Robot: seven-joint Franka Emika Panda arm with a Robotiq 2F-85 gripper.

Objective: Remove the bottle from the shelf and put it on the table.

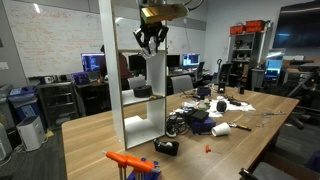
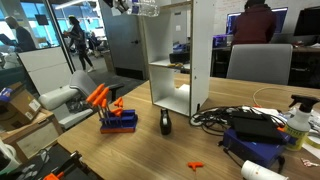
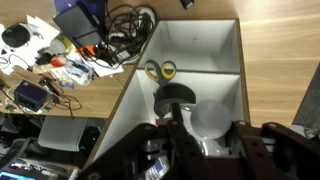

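My gripper brings the bottle away from the shelf (image 1: 140, 95) next, and down to release it on the bare wood far below, beside the blue stand.
The tall white shelf (image 1: 140, 95) stands on the light-brown wooden table (image 1: 95, 135) and shows in both exterior views (image 2: 205, 50). My gripper (image 1: 150, 42) hangs in front of the shelf's upper part. In the wrist view my gripper (image 3: 203, 132) is shut on a clear plastic bottle (image 3: 211, 116), held between the two dark fingers in front of the open upper compartment. In an exterior view the bottle (image 2: 148, 8) shows at the top edge, above the shelf. The table (image 2: 150, 150) in front of the shelf is cluttered with tools, cables and other objects.
Inside the shelf lie a black round object (image 3: 176, 98) and a yellow-rimmed item (image 3: 158, 70). On the table are an orange-handled tool on a blue stand (image 2: 113, 115), a small black object (image 2: 165, 123), and cables with a blue box (image 2: 250, 128). Office chairs stand around.
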